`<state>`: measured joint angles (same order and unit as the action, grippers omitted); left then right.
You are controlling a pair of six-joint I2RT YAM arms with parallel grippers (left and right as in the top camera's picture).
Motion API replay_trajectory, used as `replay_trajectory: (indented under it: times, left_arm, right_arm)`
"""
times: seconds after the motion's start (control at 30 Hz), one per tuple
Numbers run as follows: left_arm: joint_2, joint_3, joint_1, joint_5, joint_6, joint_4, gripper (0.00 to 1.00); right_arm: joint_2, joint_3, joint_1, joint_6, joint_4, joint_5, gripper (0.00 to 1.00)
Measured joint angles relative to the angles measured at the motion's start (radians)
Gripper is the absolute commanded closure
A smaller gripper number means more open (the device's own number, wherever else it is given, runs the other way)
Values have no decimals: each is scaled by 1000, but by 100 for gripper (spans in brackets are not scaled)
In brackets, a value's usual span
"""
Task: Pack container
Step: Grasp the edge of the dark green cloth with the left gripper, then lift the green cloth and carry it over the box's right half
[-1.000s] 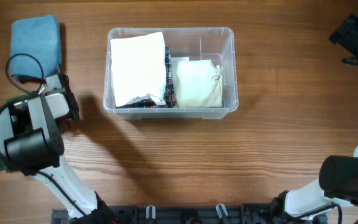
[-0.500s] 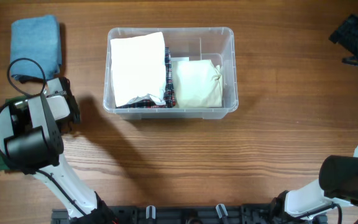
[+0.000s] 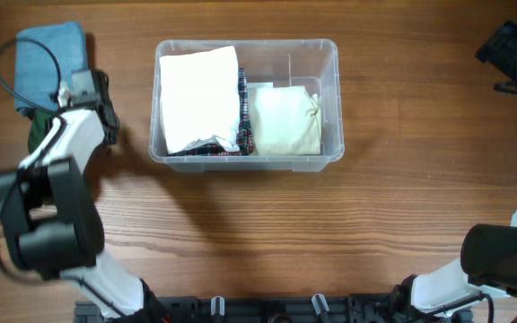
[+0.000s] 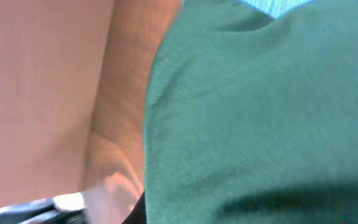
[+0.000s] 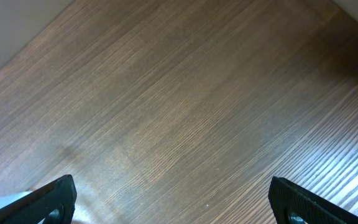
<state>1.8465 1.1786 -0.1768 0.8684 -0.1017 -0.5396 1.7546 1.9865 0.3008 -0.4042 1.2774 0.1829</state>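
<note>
The robot's left gripper has to swing over the cream cloth (image 3: 284,121) and let go of the dark green cloth there, because that spot is to its right in the overhead view.
The clear plastic container (image 3: 330,90) stands at the middle back of the table. It holds a white folded cloth (image 3: 197,94), a cream cloth (image 3: 284,121) and a dark patterned cloth (image 3: 245,121) between and under them. My left gripper (image 3: 92,103) is left of the container, next to a blue folded cloth (image 3: 48,54). A green cloth (image 3: 32,135) is held in that gripper and fills the left wrist view (image 4: 260,124); the fingers are hidden there. My right gripper (image 5: 179,205) is open and empty over bare wood, at the far right (image 3: 514,49).
The table (image 3: 285,233) is brown wood. A black cable (image 3: 7,54) loops over the blue cloth. The arm bases stand at the front edge.
My left arm has swung toward the back, from beside the container's front-left corner up to the blue cloth. The green cloth came along with it. The right arm has not moved.
</note>
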Motion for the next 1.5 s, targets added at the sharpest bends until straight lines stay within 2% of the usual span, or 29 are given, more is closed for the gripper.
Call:
replay_trajectory:
  times: [0.2,0.33,0.53,0.7,0.9,1.17,1.3,1.5]
  left_arm:
    - [-226,19,33,-189,72,-89,96]
    - [-354,19,40,-376,103,-160,96]
    - [-513,47,40,-816,154,-178,96]
    - [-560,128,40,-1186,223,-122,96]
    - [-558,150,56,-1583,402,113,96]
    - [-448,153,204,-1807,647,368,96]
    - [-354,155,285,-1846,742,459,96]
    - [-208,155,388,-1868,808,519,96]
  right_arm:
    - [0,0,0,0,0,0,0]
    - [0,0,0,0,-2,0,0]
    - [0,0,0,0,-2,0,0]
    - [0,0,0,0,-2,0,0]
    - [0,0,0,0,-2,0,0]
    - [0,0,0,0,-3,0,0]
    - [0,0,0,0,-2,0,0]
    - [0,0,0,0,-3,0,0]
